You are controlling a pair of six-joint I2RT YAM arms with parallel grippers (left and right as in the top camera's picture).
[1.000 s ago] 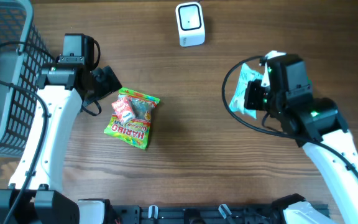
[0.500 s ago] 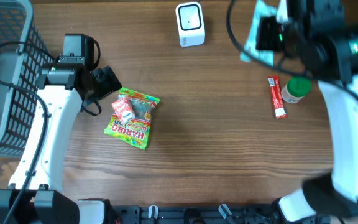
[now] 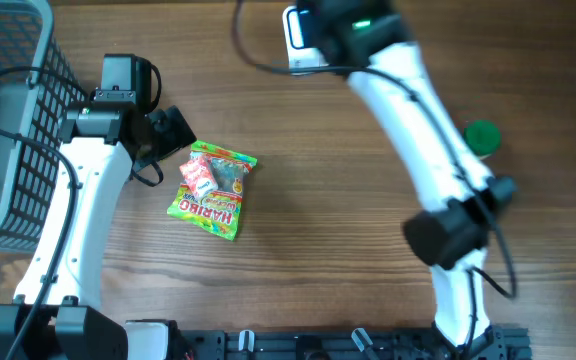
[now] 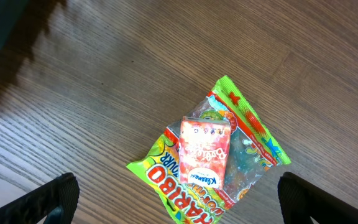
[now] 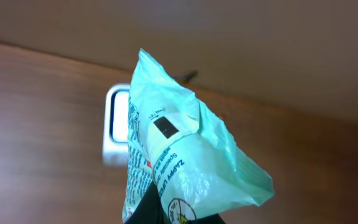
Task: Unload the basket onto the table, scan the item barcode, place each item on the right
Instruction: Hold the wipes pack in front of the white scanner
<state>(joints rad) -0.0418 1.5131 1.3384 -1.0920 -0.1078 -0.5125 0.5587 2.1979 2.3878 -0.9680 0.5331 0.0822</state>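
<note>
I will next move my right gripper to the left in the overhead view, still holding the packet up at the white scanner, because the packet has to be held in front of the scanner before it's time to put it down.
My right gripper (image 5: 174,210) is shut on a mint-green wipes packet (image 5: 191,158) and holds it up in front of the white barcode scanner (image 5: 115,127). A small dark label on the packet faces the wrist camera. From overhead the right arm reaches to the table's far edge and covers most of the scanner (image 3: 296,42); the packet is hidden there. Over at the left, my left gripper (image 4: 179,208) hovers open above a Haribo bag (image 4: 166,177) with a small red tissue pack (image 4: 205,152) lying on it. Neither is touched.
A grey plastic basket (image 3: 3,120) stands at the left edge. A green-capped bottle (image 3: 482,136) sits right of the right arm. The Haribo bag (image 3: 213,190) lies left of centre on the wooden table.
The right arm has swung from the right side up and left to the scanner, carrying the wipes packet. The left arm has not moved.
</note>
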